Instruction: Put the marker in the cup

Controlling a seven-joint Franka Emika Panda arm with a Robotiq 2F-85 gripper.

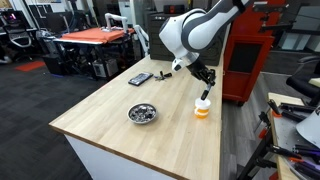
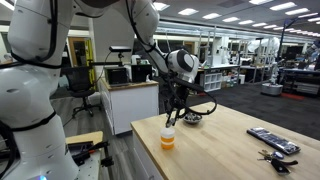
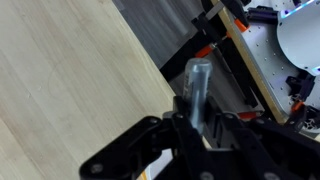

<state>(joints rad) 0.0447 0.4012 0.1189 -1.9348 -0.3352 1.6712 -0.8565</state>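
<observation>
The gripper moves down a little next and releases the marker into the cup's opening (image 1: 204, 98), which lies just below the gripper, at the marker's lower end.
The cup (image 1: 202, 109), white above with an orange-yellow band, stands on the wooden table near its edge; it also shows in an exterior view (image 2: 167, 138). My gripper (image 1: 205, 88) hangs just above the cup, also seen in an exterior view (image 2: 173, 116). It is shut on the marker (image 3: 196, 88), a slim pen that sticks out between the fingers in the wrist view. The marker's lower end seems to reach the cup's mouth (image 1: 204, 98). The cup is mostly hidden in the wrist view.
A shiny metal bowl (image 1: 143, 113) sits mid-table, also seen in an exterior view (image 2: 193, 118). A flat dark device (image 1: 140, 79) lies farther back, also visible in an exterior view (image 2: 272, 140). Keys (image 2: 277, 157) lie near it. The table edge is close to the cup.
</observation>
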